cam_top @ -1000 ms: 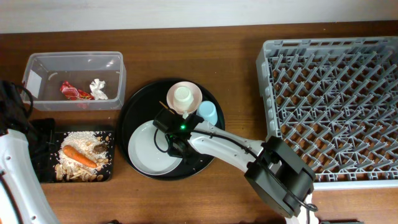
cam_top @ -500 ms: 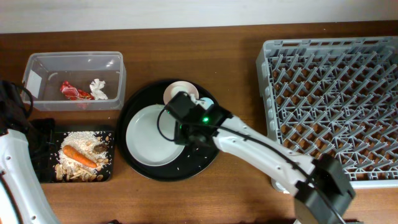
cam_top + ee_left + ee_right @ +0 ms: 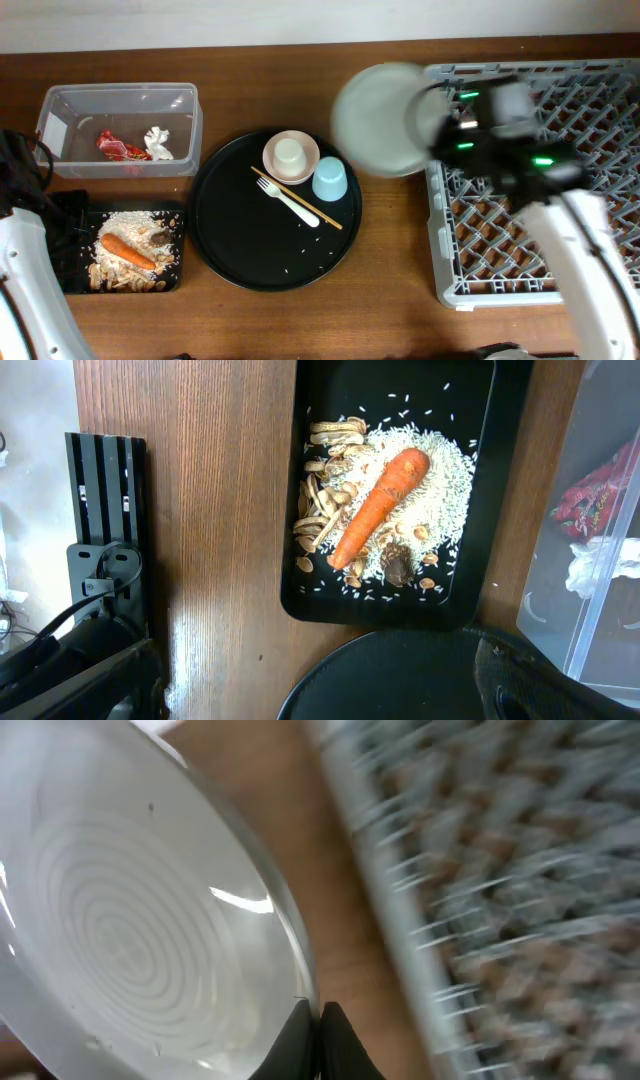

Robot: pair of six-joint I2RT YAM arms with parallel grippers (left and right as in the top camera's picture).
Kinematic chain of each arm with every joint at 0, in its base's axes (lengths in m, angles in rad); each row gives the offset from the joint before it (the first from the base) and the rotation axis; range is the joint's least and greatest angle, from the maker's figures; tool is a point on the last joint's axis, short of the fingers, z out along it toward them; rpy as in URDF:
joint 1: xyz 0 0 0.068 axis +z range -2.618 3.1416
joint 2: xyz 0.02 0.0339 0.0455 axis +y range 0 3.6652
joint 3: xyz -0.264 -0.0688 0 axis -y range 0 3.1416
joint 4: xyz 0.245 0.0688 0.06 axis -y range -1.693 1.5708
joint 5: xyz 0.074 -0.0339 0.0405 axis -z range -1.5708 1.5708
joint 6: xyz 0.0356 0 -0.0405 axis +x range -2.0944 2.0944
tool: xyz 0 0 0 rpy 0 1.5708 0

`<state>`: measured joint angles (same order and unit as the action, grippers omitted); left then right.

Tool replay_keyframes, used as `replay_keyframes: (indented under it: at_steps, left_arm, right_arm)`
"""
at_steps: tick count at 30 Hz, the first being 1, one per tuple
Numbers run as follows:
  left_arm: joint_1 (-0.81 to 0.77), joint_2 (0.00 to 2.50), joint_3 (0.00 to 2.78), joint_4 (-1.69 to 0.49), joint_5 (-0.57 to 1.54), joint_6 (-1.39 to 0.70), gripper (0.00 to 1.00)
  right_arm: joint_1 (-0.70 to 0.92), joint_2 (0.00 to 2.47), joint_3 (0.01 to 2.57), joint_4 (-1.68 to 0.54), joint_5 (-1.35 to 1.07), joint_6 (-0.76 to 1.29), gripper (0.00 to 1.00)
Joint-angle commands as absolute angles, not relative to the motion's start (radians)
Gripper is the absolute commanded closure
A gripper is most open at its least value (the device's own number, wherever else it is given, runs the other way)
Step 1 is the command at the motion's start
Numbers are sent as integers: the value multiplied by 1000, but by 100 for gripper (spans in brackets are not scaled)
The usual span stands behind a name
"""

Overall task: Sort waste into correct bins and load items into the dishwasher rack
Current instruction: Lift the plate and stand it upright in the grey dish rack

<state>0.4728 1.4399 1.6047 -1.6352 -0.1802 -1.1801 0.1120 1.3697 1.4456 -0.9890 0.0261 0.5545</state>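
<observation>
I will next swing my right gripper to the right in the overhead view, over the far end of the dishwasher rack. Then I will lower the plate (image 3: 130, 920) into the rack's empty slots.
My right gripper (image 3: 320, 1020) is shut on the rim of the round pale grey plate (image 3: 130, 920), which hangs blurred in the air (image 3: 385, 120) at the left edge of the grey dishwasher rack (image 3: 560, 180). On the round black tray (image 3: 240, 235) stand the cream-pink bowl (image 3: 291, 157) and the light blue cup (image 3: 331, 181), with the white fork (image 3: 290, 203) and the chopsticks (image 3: 322, 215) lying beside them. My left gripper (image 3: 315, 660) is open over the table, just short of the shallow black tray (image 3: 300, 600) that holds rice (image 3: 440, 470), a carrot (image 3: 380, 508) and a dark lump (image 3: 397, 565).
The clear tub (image 3: 120, 105) at the back left holds a red wrapper (image 3: 122, 147) and a crumpled white tissue (image 3: 158, 142). A few rice grains lie on the round black tray. A black stand (image 3: 105, 510) is at the table's front edge.
My right gripper has lifted the plate off the round black tray and carried it right to the rack's edge. The fork and chopsticks now show. The left arm has stayed still.
</observation>
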Motion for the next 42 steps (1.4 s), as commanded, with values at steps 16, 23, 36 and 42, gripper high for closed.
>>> replay_keyframes:
  at_steps: [16,23,36,42]
  left_arm:
    - [477,1433,1601,-1636,-183,-1196,1]
    - [477,1433,1601,-1636,-183,-1196,1]
    - [477,1433,1601,-1636,-183,-1196,1]
    - [477,1433,1601,-1636,-183,-1196,1]
  right_arm:
    - [-256,1554,1459,-656,579,175,96]
    - [-255,1700,1459,-505,684,-14,96]
    - [-207,1747,1459,-446,734,-101,96]
    - [-99,1747,1459,-461,735,-101,90]
